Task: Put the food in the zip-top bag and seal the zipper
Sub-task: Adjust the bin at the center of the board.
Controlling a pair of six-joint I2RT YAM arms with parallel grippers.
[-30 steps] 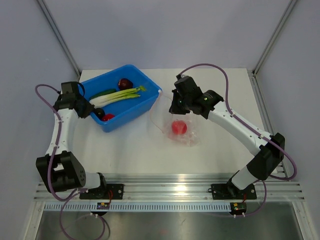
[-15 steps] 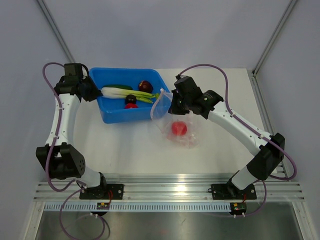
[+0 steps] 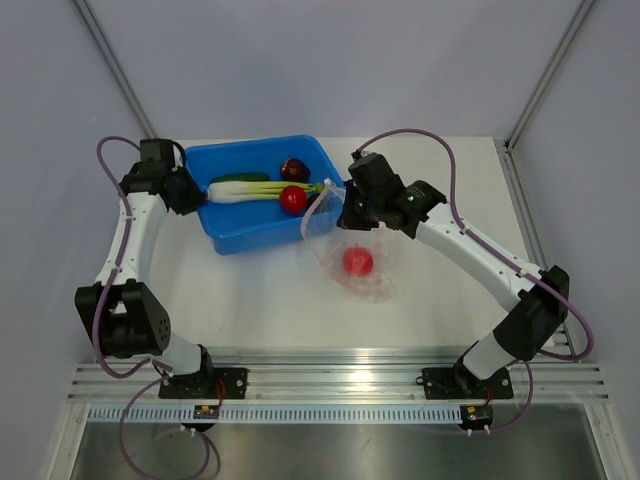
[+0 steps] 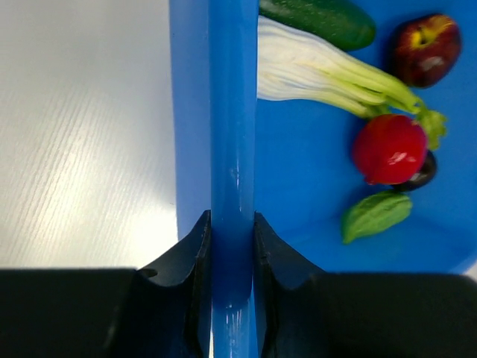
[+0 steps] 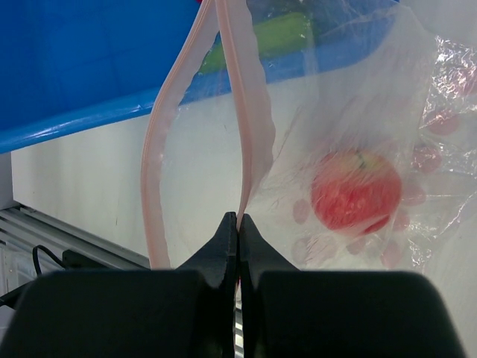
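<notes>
My left gripper pulls back and down next, away from the bag (image 3: 365, 275), to release the blue bin on bare tabletop, since it crowds the bag's opening.
My left gripper (image 3: 190, 192) (image 4: 232, 227) is shut on the left rim of the blue bin (image 3: 235, 232) (image 4: 232, 112), which is lifted and tilted. In the bin lie a green cucumber (image 4: 320, 19), a pale stalk (image 3: 245, 189) (image 4: 328, 71), a red round fruit (image 3: 292, 199) (image 4: 389, 148), a maroon fruit (image 3: 293, 169) (image 4: 426, 48), a dark one (image 4: 423, 173) and a green pepper (image 4: 375, 214). My right gripper (image 3: 345, 215) (image 5: 238, 221) is shut on the pink zipper strip (image 5: 250, 112) of the clear bag (image 3: 365, 275) (image 5: 373, 112), holding its mouth open beside the bin. A red fruit (image 3: 358, 261) (image 5: 355, 192) is inside the bag.
The white table (image 3: 450, 300) carries both. Its near edge ends at a metal rail (image 3: 340, 380). Grey walls and slanted frame posts (image 3: 545, 75) stand behind and at the sides.
My left gripper has swung the bin's left side up and toward the back, turning the bin. The food has slid right, the red fruit rolling toward the bag's mouth. The right gripper has held still.
</notes>
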